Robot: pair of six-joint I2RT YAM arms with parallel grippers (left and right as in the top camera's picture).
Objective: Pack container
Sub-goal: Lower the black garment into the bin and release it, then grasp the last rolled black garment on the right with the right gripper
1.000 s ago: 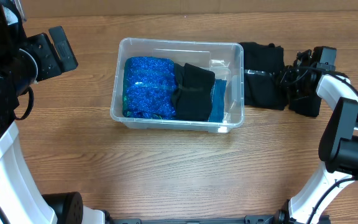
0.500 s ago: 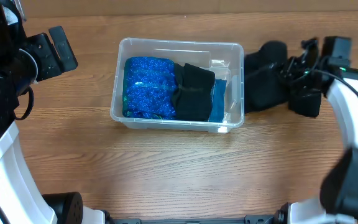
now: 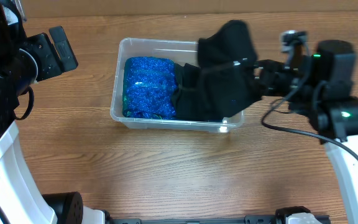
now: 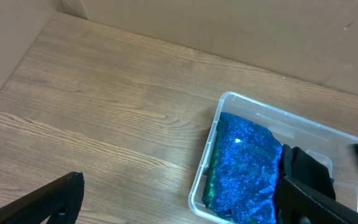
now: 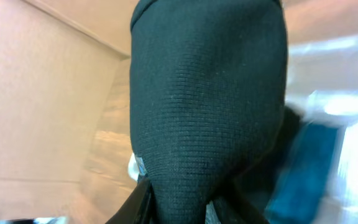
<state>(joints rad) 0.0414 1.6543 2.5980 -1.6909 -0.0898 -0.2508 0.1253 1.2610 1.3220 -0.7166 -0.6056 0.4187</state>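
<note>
My right gripper moves down to the left in the overhead view next and releases its garment onto the folded black garment (image 3: 188, 93) (image 5: 261, 177). The blue garment fills the container's other end.
The clear plastic container (image 3: 122, 48) sits mid-table and also shows in the left wrist view (image 4: 199, 186). Inside lie a sparkly blue garment (image 3: 148, 87), a folded black garment (image 3: 188, 93) and a bit of blue cloth. My right gripper (image 3: 257, 71) is shut on another black garment (image 3: 229, 68) and holds it lifted over the container's right end; it fills the right wrist view (image 5: 207, 99). My left gripper (image 4: 179, 205) is open and empty, high at the table's left, away from the container.
Bare wooden tabletop (image 3: 166, 168) surrounds the container. A beige wall runs along the far edge (image 4: 229, 25). The right arm's cable hangs beside the container's right end (image 3: 284, 118).
My right gripper has lifted the black garment off the table at the right and carried it leftward over the container's right end. The left arm has not moved.
</note>
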